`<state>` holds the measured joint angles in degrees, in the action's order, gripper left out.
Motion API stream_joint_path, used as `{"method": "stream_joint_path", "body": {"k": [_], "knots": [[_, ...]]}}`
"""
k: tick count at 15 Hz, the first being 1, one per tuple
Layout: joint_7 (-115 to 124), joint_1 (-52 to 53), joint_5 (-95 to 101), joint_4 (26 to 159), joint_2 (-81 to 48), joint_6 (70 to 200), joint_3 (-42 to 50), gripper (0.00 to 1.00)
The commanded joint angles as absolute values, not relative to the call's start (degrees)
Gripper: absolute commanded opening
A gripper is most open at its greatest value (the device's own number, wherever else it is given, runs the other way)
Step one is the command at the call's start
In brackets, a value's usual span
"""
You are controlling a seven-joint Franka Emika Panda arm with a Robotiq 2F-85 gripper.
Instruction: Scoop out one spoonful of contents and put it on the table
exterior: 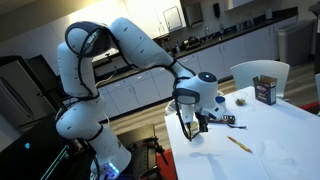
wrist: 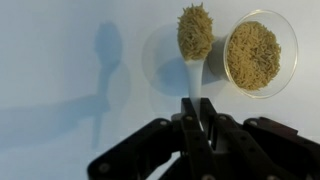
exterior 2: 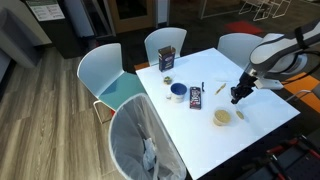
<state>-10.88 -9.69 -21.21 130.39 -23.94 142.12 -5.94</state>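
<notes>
My gripper holds the heaped white spoon above the bare tabletop. It needs to lower the spoon onto the tabletop beside the glass bowl next and release the spoon's handle.
In the wrist view my gripper [wrist: 200, 112] is shut on the handle of a white spoon [wrist: 194, 75]. The spoon's bowl is heaped with tan grains [wrist: 194, 32] and hovers above the white table, just left of a clear glass bowl [wrist: 256, 52] filled with the same grains. In an exterior view the gripper [exterior 2: 238, 96] hangs above the table right of the bowl [exterior 2: 222, 118]. It also shows in an exterior view [exterior: 195, 122] near the table's near edge.
On the white table [exterior 2: 190, 135] stand a dark box [exterior 2: 167, 60], a blue-rimmed cup [exterior 2: 178, 92], a small green dish [exterior 2: 168, 81], a dark packet [exterior 2: 195, 96] and a pencil-like stick [exterior: 236, 143]. White chairs [exterior 2: 108, 75] ring the table.
</notes>
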Motion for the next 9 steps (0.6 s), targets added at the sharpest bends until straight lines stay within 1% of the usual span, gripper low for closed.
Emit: {"method": "stream_joint_path", "body": {"k": [1,9], "knots": [[-12.16,-10.63,-22.78,128.03,-26.59,140.53,-5.65,0.03],[-9.84,-11.54,-21.72,125.37,-31.48,140.11,-4.77,0.03]]}}
